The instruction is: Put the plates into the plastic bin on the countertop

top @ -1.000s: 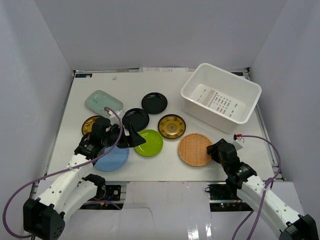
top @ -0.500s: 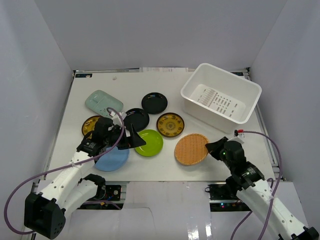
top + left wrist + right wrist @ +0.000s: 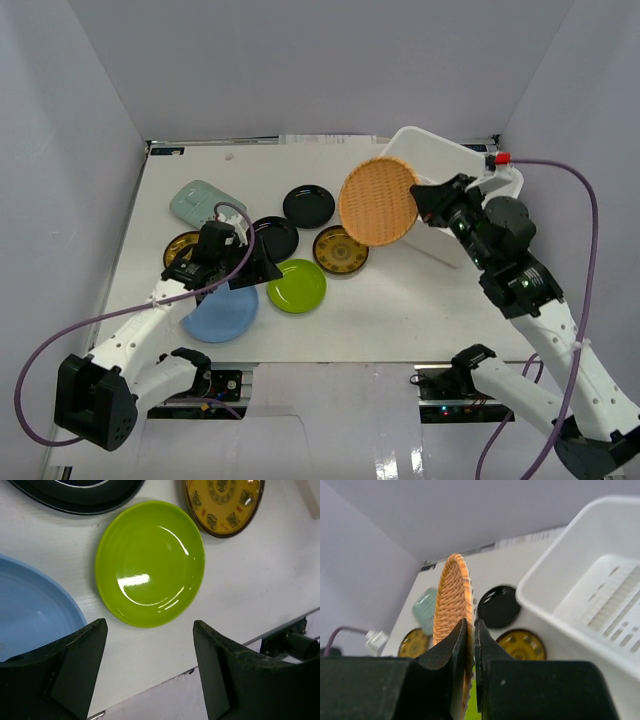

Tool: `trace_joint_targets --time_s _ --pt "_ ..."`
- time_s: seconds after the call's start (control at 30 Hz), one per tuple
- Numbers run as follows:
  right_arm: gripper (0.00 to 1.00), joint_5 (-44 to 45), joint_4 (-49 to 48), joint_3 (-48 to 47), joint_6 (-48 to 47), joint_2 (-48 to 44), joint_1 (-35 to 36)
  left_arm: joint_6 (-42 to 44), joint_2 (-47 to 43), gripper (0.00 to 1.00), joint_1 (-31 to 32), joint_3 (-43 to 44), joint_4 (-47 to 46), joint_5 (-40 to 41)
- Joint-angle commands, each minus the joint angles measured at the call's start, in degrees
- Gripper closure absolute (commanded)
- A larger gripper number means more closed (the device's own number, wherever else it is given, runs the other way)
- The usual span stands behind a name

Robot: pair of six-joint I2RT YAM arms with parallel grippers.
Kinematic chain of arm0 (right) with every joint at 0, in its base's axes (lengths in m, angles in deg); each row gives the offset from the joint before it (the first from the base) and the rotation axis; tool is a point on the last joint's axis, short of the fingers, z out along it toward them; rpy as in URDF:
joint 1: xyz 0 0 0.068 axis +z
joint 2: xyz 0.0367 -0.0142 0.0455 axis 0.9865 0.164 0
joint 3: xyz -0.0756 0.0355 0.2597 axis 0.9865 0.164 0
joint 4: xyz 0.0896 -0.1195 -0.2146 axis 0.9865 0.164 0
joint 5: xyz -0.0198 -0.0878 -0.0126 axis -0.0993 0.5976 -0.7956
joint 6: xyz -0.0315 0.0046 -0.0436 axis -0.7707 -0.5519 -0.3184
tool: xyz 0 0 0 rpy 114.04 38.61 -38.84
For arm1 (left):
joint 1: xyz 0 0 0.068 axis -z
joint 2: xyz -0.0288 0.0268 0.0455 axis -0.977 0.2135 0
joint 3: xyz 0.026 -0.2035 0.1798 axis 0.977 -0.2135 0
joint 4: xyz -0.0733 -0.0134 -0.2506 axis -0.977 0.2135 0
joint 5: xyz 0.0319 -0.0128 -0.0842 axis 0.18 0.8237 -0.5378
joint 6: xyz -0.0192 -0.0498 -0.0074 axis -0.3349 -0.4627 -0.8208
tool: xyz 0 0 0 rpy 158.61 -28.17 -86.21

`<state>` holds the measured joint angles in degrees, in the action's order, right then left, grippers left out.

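The woven plate (image 3: 378, 203) hangs outside the bin, so I will carry it with my right gripper over the bin's open inside, lower it there and let go of the plate's rim.
My right gripper (image 3: 424, 200) is shut on the rim of the woven orange-tan plate (image 3: 378, 203) and holds it on edge in the air, just left of the white plastic bin (image 3: 402, 141). The right wrist view shows the gripper (image 3: 471, 622) pinching the woven plate (image 3: 451, 595) beside the bin (image 3: 600, 595). My left gripper (image 3: 262, 272) is open and empty, low over the near edge of the lime green plate (image 3: 297, 286), with the light blue plate (image 3: 220, 315) to its left. The left wrist view shows the open gripper (image 3: 149, 626), the green plate (image 3: 150, 562) and the blue plate (image 3: 30, 610).
On the countertop (image 3: 400, 310) lie two black plates (image 3: 309, 206) (image 3: 272, 238), two gold-patterned plates (image 3: 343, 250) (image 3: 183, 247) and a mint-green oblong plate (image 3: 205, 203). White walls close in the left, back and right sides.
My right arm has lifted the woven plate off the countertop and carried it up and back toward the bin. My left gripper's fingertips have shifted slightly left.
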<state>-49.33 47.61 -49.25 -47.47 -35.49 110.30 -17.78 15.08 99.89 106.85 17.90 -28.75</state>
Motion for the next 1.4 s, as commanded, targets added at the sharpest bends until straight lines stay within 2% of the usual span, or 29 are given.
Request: trace_joint_targets --time_s 0.0,0.1,0.2,0.3,0.4,0.57,0.77,0.9,1.0,1.03,1.1,1.2,1.27,1.37 --pt "0.92 14.36 -6.97 -7.72 -11.0 7.32 -2.56 -0.35 1.39 0.2 0.28 4.19 0.02 7.45" --pt "0.92 16.25 -8.2 -11.25 -13.64 12.69 -9.31 -3.15 2.62 0.21 0.28 4.9 -2.25 13.51" --pt "0.92 15.91 -11.1 -10.11 -14.0 15.77 -14.25 -6.67 4.29 0.21 0.28 4.9 -4.63 17.9" --pt "0.92 12.31 -13.99 -7.22 -13.56 18.32 -20.31 -8.88 7.35 0.21 0.02 3.15 -11.73 20.9" --pt "0.92 10.28 -16.1 -3.63 -12.86 20.08 -22.87 -12.39 11.14 0.21 -1.29 2.7 -16.05 18.12" --pt "0.92 4.66 -20.06 2.62 -8.56 22.89 -26.65 -15.29 18.44 0.21 -2.26 4.1 -18.26 22.13" --pt "0.92 0.52 -24.55 8.34 -3.9 25.97 -29.03 -15.83 20.29 0.23 -5.87 3.41 -18.62 25.82" --pt "0.92 0.7 -24.82 10.19 -2.4 27.73 -31.32 -15.65 22.84 0.23 -8.07 3.23 -19.49 24.25" --pt "0.82 -1.32 -24.73 11.59 0.14 27.91 -32.98 -14.95 27.66 0.26 -9.03 5.33 -19.85 21.71" --pt "0.69 -1.76 -24.73 12.12 0.67 27.82 -33.34 -14.95 28.72 0.26 -9.21 5.77 -19.76 21.18" --pt "0.56 -2.64 -24.64 12.12 0.85 27.12 -33.87 -15.3 30.75 0.28 -9.65 6.22 -20.11 21.44" --pt "0.27 -3.08 -24.03 11.6 0.59 25.28 -34.13 -15.56 31.63 0.31 -10.0 6.22 -21.95 20.91" --pt "0.18 -4.83 -21.84 9.85 -0.11 23.87 -34.13 -15.74 31.98 0.33 -10.09 6.22 -23.18 20.74" --pt "0.14 -10.26 -20.07 8.35 -0.99 20.98 -33.96 -16.0 32.33 0.39 -10.09 5.78 -25.11 20.74"
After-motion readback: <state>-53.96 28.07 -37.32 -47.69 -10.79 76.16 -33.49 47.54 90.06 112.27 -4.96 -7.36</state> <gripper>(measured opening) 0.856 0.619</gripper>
